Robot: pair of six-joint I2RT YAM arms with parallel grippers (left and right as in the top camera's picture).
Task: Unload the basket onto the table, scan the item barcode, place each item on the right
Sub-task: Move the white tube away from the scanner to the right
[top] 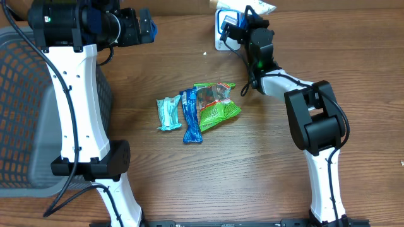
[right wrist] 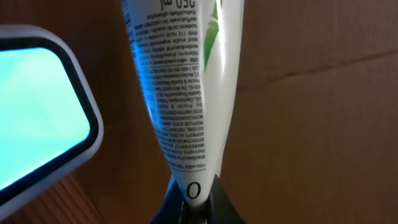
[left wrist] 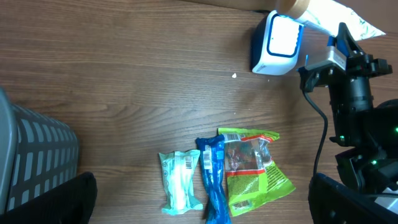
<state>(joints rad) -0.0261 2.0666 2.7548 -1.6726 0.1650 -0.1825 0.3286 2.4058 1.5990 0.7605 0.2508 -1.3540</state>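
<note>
The tabletop is empty below my right gripper and to its right in the overhead view. Next, that gripper needs to carry the tube back there, lower it and let go of it.
The item is a white tube with small black print and a green mark. My right gripper is shut on its narrow end, holding it up beside the white scanner, whose window glows pale blue. In the overhead view the tube and scanner sit at the table's far edge, with the right gripper to the right of the scanner, on the near side of the tube. No barcode shows on the tube. My left gripper is open and empty, high over the table.
Three packets lie side by side mid-table: pale teal, blue and green. A grey mesh basket stands at the left edge. A white crumb lies near the scanner.
</note>
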